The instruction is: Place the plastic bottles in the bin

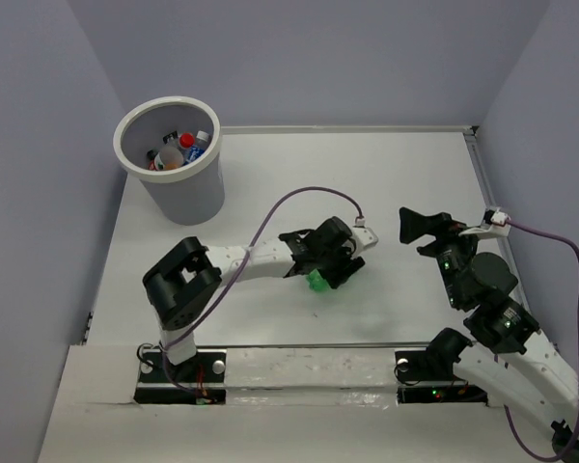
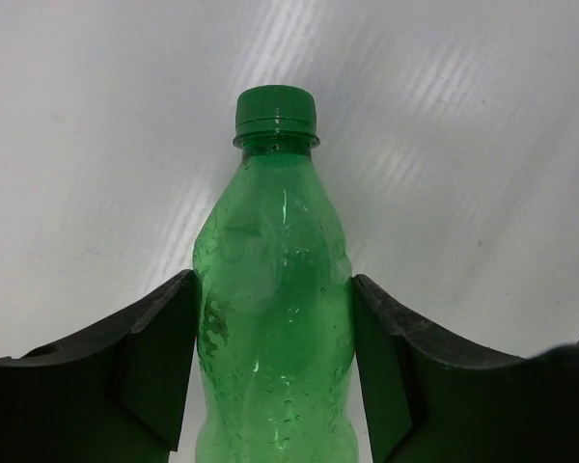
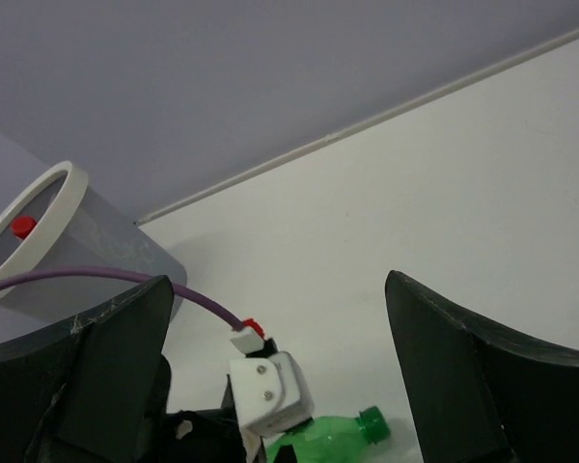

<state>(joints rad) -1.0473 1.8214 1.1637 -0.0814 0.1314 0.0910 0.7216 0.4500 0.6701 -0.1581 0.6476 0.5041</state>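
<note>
The bin's rim stands above the table, so the left gripper will next lift outward and to the left in the top view and let go over the bin's opening [image 1: 165,141].
The green bottle [image 2: 270,289] is held up off the white table by the left gripper, cap pointing away from the left wrist. My left gripper [image 2: 273,371] has both pads [image 2: 164,367] pressed against the bottle's sides. In the top view the left gripper [image 1: 333,265] covers most of the bottle [image 1: 316,283] at mid-table. The bin [image 1: 135,121] stands at the far left and holds several bottles [image 1: 179,152], one with a red cap. My right gripper [image 1: 415,227] is open and empty, held above the table's right side.
The left arm's purple cable [image 1: 309,191] arcs over the table middle. The right wrist view shows the bin [image 3: 53,188], the left wrist block [image 3: 268,391] and the green bottle [image 3: 352,429] under it. Grey walls close in the table on three sides.
</note>
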